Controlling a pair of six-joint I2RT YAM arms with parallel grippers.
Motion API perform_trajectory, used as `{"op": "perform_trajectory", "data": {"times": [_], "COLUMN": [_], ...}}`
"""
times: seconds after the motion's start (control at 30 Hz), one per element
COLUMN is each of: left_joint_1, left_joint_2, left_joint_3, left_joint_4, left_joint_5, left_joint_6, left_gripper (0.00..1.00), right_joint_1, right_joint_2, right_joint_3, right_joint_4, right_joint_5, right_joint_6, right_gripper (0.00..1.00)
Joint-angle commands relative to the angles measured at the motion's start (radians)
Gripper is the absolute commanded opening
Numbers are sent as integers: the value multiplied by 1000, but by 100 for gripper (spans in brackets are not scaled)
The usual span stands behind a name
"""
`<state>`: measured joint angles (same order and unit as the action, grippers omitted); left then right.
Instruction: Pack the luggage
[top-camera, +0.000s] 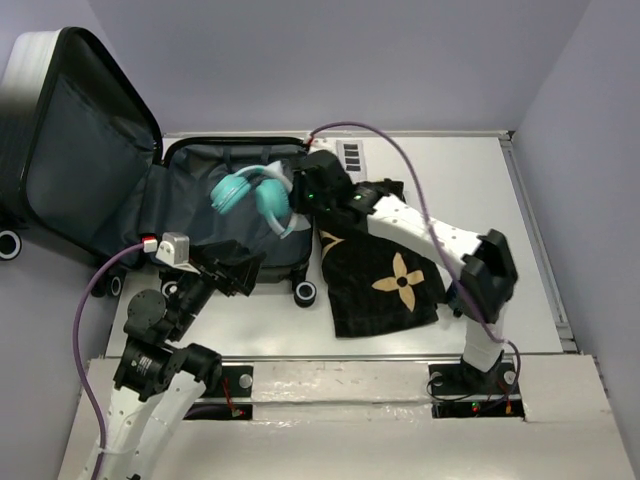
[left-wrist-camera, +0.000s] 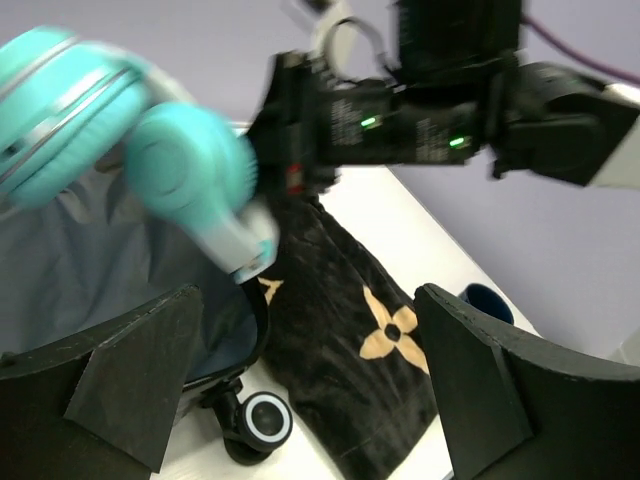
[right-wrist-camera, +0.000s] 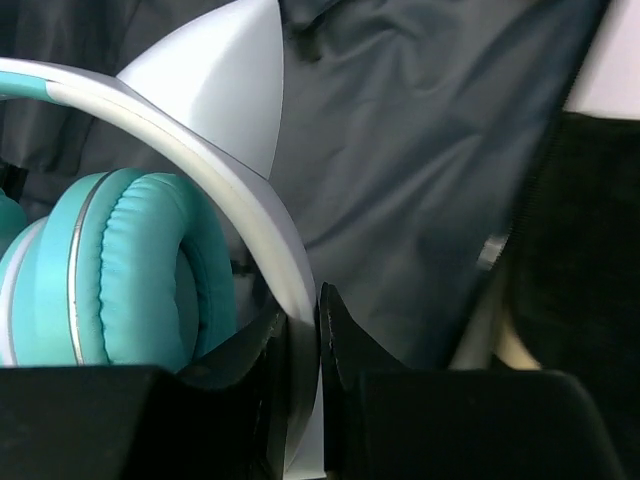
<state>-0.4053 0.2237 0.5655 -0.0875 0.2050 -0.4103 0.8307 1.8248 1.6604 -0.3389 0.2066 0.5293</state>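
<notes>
The dark blue round object's rim (top-camera: 455, 298) (left-wrist-camera: 482, 299) is below my left gripper and to its right in the top view, so I will swing the gripper across past the towel and lower it onto that rim.
The luggage (top-camera: 100, 170) lies open on the table's left side, its lid leaning back and its dark grey lining (right-wrist-camera: 420, 150) facing up. Teal headphones (top-camera: 250, 195) with a white headband (right-wrist-camera: 230, 190) hang over the open half (left-wrist-camera: 90, 260). My right gripper (right-wrist-camera: 303, 340) is shut on that headband, and in the top view it (top-camera: 300, 190) sits at the case's right rim. My left gripper (left-wrist-camera: 310, 370) is open and holds nothing. It hovers at the case's near edge (top-camera: 235, 270), with a wheel (left-wrist-camera: 262, 418) just below it.
A black towel with tan flower marks (top-camera: 385, 275) lies on the white table right of the case, partly under the right arm; it also fills the left wrist view's middle (left-wrist-camera: 370, 330). A dark blue round object (left-wrist-camera: 487, 300) sits beyond it. High walls edge the table (top-camera: 470, 170).
</notes>
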Motion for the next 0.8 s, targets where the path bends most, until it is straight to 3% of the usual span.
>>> {"op": "perform_trajectory", "data": {"times": [0.0, 0.03, 0.07, 0.1, 0.13, 0.2, 0.23, 0.33, 0.43, 0.47, 0.5, 0.57, 0.67, 0.77], "left_joint_1": [6, 6, 6, 6, 6, 6, 6, 6, 5, 5, 2, -16, -153, -444], "left_joint_2": [-17, -15, -14, -11, -4, 15, 28, 101, 189, 210, 253, 299, 405, 569], "left_joint_3": [37, 37, 37, 37, 39, 37, 40, 63, 79, 89, 96, 115, 152, 227], "left_joint_4": [25, 25, 25, 23, 23, 23, 23, 26, 57, 69, 84, 114, 127, 126], "left_joint_5": [-50, -52, -55, -56, -56, -40, -26, 54, 151, 166, 210, 226, 136, -117], "left_joint_6": [-13, -13, -13, -15, -16, -18, -18, -27, -64, -79, -91, -117, -120, -101], "left_gripper": [99, 99, 99, 99, 99, 99, 99, 99, 99, 99, 99, 99, 96, 95], "right_joint_1": [22, 22, 22, 22, 22, 22, 22, 10, -47, -68, -93, -188, -310, -393], "right_joint_2": [149, 224, 258, 292, 332, 321, 271, 161, -45, -106, -239, -387, -674, -853], "right_joint_3": [275, 317, 358, 399, 474, 486, 446, 310, 161, 42, -21, -141, -312, -334], "right_joint_4": [64, 57, 49, 34, -7, -23, -23, -23, -28, -29, -40, -58, -129, -250], "right_joint_5": [-55, -67, -96, -111, -127, -128, -90, -15, 57, 91, 111, 145, 168, 303], "right_joint_6": [78, 84, 89, 92, 95, 81, 71, 17, 0, -2, -2, 0, -12, -63], "right_gripper": [13, 20, 41, 41, 64, 83, 86, 87, 85, 85, 82, 79, 76, 76]}}
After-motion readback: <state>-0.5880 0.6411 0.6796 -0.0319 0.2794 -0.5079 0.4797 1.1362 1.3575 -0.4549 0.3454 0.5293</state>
